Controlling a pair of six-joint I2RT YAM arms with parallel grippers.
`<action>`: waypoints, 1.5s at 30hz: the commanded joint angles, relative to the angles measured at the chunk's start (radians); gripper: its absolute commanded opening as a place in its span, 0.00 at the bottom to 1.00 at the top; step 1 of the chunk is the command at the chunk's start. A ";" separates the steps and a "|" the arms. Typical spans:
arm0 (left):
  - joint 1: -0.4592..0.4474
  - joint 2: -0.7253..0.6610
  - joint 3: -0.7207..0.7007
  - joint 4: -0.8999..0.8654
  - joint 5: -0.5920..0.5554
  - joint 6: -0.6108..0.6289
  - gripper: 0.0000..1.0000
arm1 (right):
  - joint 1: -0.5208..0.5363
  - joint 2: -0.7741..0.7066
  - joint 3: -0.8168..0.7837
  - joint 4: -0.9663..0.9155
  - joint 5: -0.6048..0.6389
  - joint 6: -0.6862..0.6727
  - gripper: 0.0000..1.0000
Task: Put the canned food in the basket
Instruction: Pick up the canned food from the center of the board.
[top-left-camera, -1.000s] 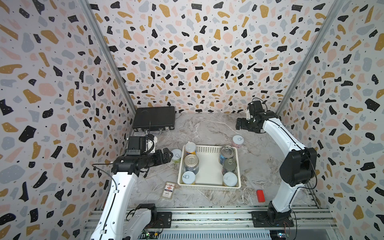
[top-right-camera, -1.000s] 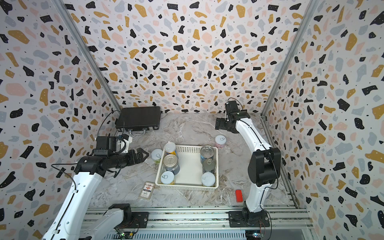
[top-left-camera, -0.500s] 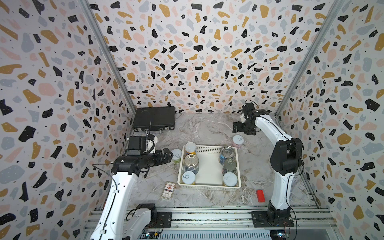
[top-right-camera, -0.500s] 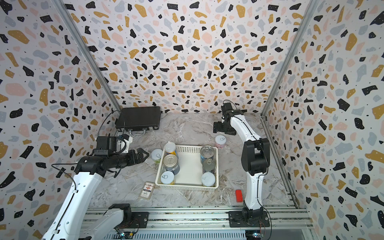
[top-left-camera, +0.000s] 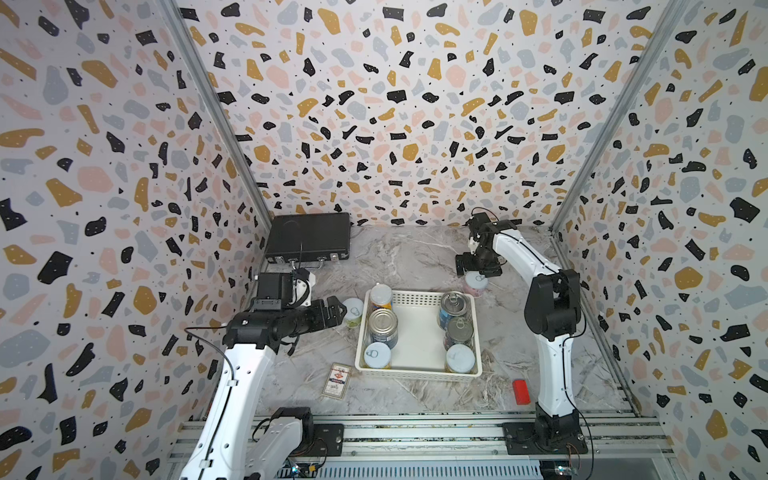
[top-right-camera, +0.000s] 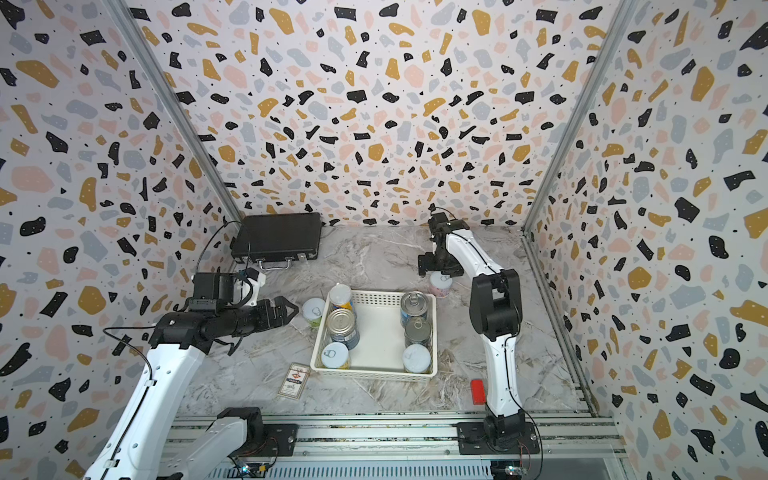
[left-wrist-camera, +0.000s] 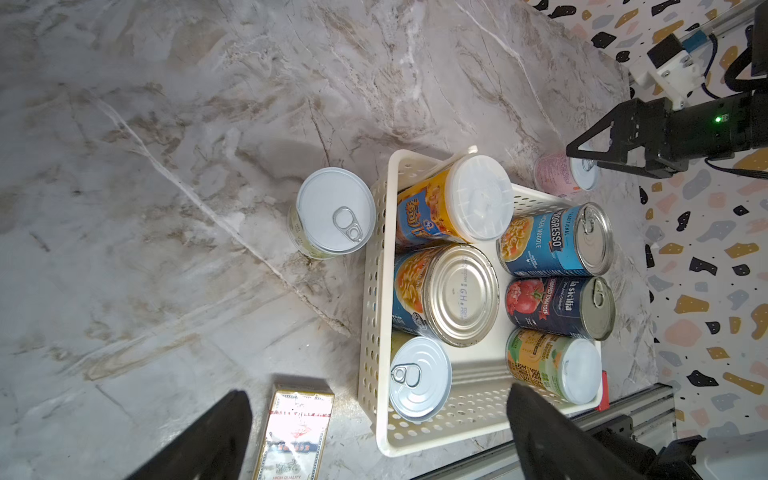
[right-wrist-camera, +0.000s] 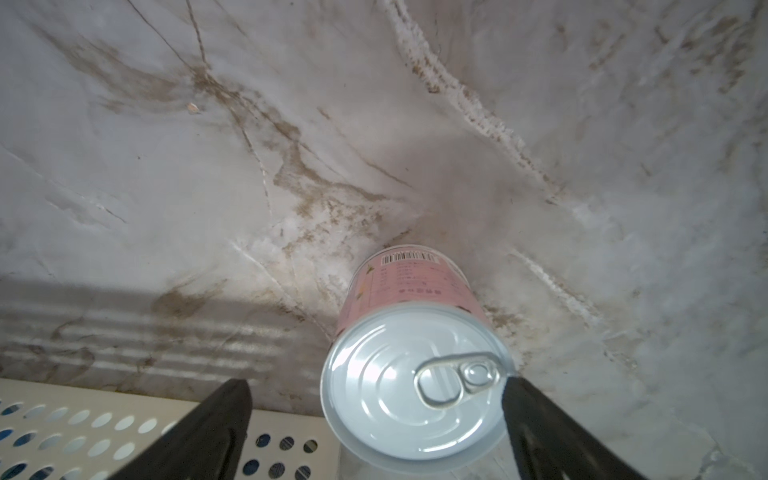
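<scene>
The can is just below my open fingers. My right gripper will go down, move toward the lid's pull ring and close around the pink-labelled can's top (top-left-camera: 476, 281) (right-wrist-camera: 418, 385).
The white basket (top-left-camera: 417, 371) (top-right-camera: 374, 371) (left-wrist-camera: 374, 316) holds several upright cans along its left and right sides. Two cans stand outside it. A green-labelled can (top-left-camera: 353, 311) (top-right-camera: 313, 311) (left-wrist-camera: 334, 212) is beside the basket's left wall, and my left gripper (top-left-camera: 338, 309) (top-right-camera: 291, 309) (left-wrist-camera: 378, 395) hangs open just left of it, empty. A pink-labelled can (top-left-camera: 476, 283) (top-right-camera: 441, 283) (right-wrist-camera: 415, 386) stands behind the basket's far right corner. My right gripper (top-left-camera: 478, 270) (top-right-camera: 440, 269) (right-wrist-camera: 376, 384) is open just above it, one finger touching the rim.
A black briefcase (top-left-camera: 307, 237) lies at the back left. A flat card box (top-left-camera: 336, 380) (left-wrist-camera: 297, 432) is near the front edge, left of the basket. A small red block (top-left-camera: 520, 390) lies front right, by the right arm's base.
My right gripper has swung from the back right and come down over the pink can. The left gripper has not moved.
</scene>
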 joint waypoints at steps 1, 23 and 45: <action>-0.005 0.000 -0.011 0.019 -0.006 0.006 1.00 | -0.005 -0.001 0.039 -0.072 0.081 -0.017 1.00; -0.012 0.001 -0.011 0.018 -0.009 0.005 1.00 | -0.005 0.053 0.064 -0.086 0.031 -0.033 0.72; -0.022 0.003 -0.012 0.016 -0.014 0.004 1.00 | -0.005 -0.280 -0.106 0.034 0.112 0.010 0.41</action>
